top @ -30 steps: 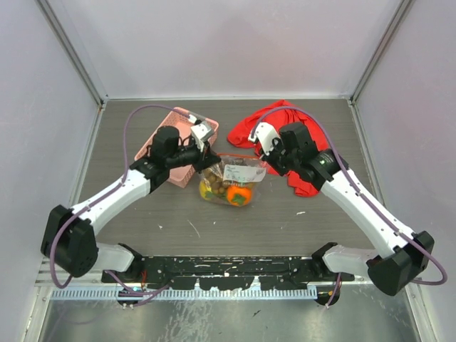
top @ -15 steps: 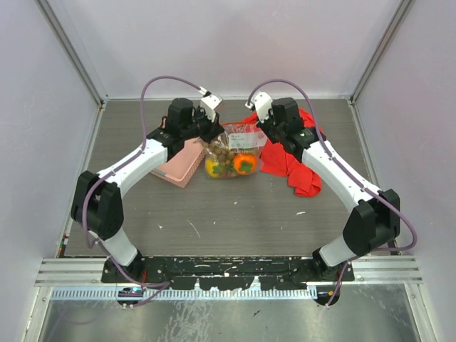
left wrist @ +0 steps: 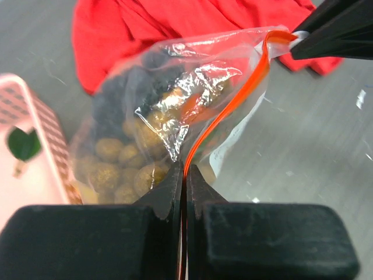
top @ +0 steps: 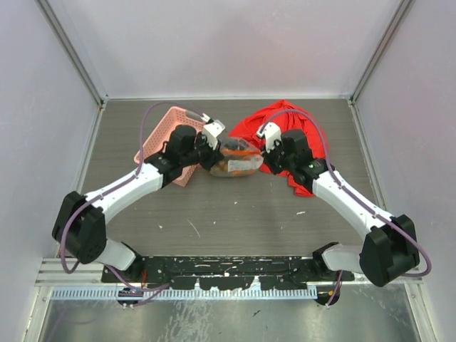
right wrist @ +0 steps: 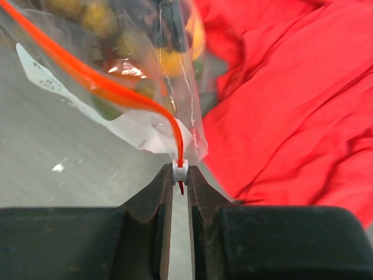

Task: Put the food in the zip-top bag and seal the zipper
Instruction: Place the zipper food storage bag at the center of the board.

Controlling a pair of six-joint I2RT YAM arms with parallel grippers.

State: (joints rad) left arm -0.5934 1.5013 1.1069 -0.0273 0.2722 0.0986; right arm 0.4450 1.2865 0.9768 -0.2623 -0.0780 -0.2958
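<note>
My right gripper moves down and draws back toward my base over the table [top: 266, 188] [right wrist: 108, 175] next, releasing the slider.
The zip-top bag [top: 236, 157] hangs between my two grippers, over the table in front of the red cloth. The food shows through the plastic: golden-brown potatoes [left wrist: 113, 158] and a yellow-orange fruit [right wrist: 173, 60]. My left gripper [top: 214, 154] [left wrist: 185, 175] is shut on one end of the orange-red zipper [left wrist: 247, 84]. At the other end, my right gripper [top: 262, 158] [right wrist: 180, 172] is shut on the zipper's [right wrist: 111, 84] small white slider. The zipper runs in a slack curve from one gripper to the other.
A pink basket [top: 160, 141] [left wrist: 41, 146] with a green leaf inside stands just left of the bag, under my left arm. A crumpled red cloth [top: 285, 135] [right wrist: 291, 93] lies behind and right of the bag, under my right arm.
A second ago the bag was nearer the front of the table. Both grippers then carried it toward the back, and now hold it lower, between them.
</note>
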